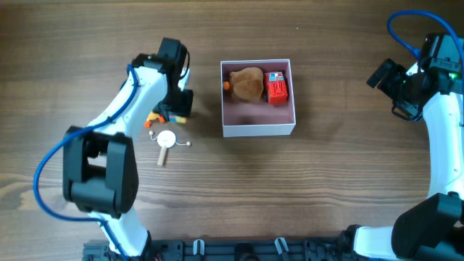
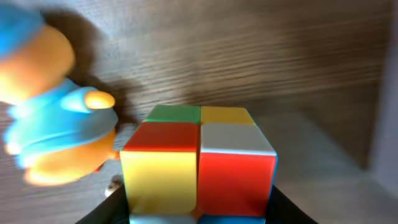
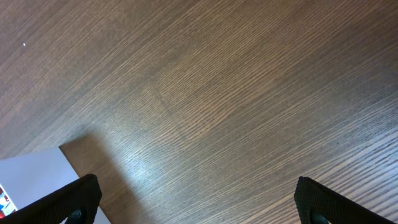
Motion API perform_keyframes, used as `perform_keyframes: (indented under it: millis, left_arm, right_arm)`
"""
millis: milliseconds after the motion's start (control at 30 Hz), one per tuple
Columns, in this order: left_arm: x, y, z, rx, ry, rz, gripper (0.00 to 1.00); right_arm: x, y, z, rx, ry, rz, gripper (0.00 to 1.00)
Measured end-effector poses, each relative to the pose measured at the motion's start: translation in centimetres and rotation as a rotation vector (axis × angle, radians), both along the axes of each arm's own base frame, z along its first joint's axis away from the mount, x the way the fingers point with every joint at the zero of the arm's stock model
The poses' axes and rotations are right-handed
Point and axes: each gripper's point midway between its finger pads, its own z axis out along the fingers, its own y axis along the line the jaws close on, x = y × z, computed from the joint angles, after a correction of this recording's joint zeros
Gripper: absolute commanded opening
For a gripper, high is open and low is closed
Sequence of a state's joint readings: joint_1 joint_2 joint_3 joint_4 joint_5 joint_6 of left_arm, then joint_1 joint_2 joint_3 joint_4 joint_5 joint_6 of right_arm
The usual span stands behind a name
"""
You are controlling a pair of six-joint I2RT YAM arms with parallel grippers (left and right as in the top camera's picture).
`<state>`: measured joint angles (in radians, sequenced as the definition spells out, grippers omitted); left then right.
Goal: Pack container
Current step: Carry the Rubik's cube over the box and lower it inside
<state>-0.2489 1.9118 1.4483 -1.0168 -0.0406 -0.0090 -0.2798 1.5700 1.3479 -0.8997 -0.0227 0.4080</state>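
Note:
The left gripper lifts and carries the cube (image 2: 198,158) over the container's rim next, down onto the container's pink bottom by the red toy, since that bottom lies bare.
The container (image 1: 258,129) is a shallow white box with a pink inside at the table's middle. It holds a brown plush toy (image 1: 246,83) and a red toy (image 1: 276,88). My left gripper (image 1: 180,102) is left of the container, shut on a colour cube (image 2: 198,158) with red, yellow, white and green faces. The cube sits between its dark fingers (image 2: 198,214). My right gripper (image 1: 383,75) is open and empty at the far right, over bare wood (image 3: 199,205). The container's corner (image 3: 31,180) shows at the lower left of the right wrist view.
An orange and blue toy (image 2: 53,127) lies just left of the cube; it also shows in the overhead view (image 1: 154,116). A white round piece on a stick (image 1: 166,140) and a small bead (image 1: 188,143) lie in front of it.

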Motion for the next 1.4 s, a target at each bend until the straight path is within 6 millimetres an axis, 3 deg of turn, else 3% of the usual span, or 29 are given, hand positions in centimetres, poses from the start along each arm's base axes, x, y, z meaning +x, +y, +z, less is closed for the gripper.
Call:
perform_keyframes:
  millis: [167,300,433,533,600,700,867,1067,1400]
  left_arm:
    - [0.8,-4.4,5.8,-0.055,-0.127,-0.092,0.47]
    - [0.6,-10.0,10.3,-0.141,-0.245,-0.153,0.41]
    - [0.2,-15.6,13.3,-0.254,-0.345,-0.151,0.38]
    - [-0.7,-18.8,13.9,-0.318,-0.363,-0.129,0.4]
    - [-1.0,-20.4,13.7,-0.352,-0.362,-0.089,0.4]
    - [-0.7,-21.8,12.0,-0.367,-0.334,-0.021,0.38]
    - [-0.3,-23.5,7.3,-0.351,-0.264,0.076,0.39]
    - [-1.8,-25.5,3.4,-0.316,-0.194,0.097,0.38]
    - [-3.3,-26.9,1.2,-0.289,-0.159,0.094,0.42]
  right_arm:
    - [0.0,0.0,0.0,0.0,0.0,0.0,1.0]
    - [0.0,0.0,0.0,0.0,0.0,0.0,1.0]
    - [0.0,0.0,0.0,0.0,0.0,0.0,1.0]
    - [0.0,0.0,0.0,0.0,0.0,0.0,1.0]
    - [0.0,0.0,0.0,0.0,0.0,0.0,1.0]
    - [0.0,0.0,0.0,0.0,0.0,0.0,1.0]
    - [0.0,0.0,0.0,0.0,0.0,0.0,1.0]
    - [0.0,0.0,0.0,0.0,0.0,0.0,1.0]
    - [0.2,-0.1,0.1,-0.003,-0.01,0.0,1.0]
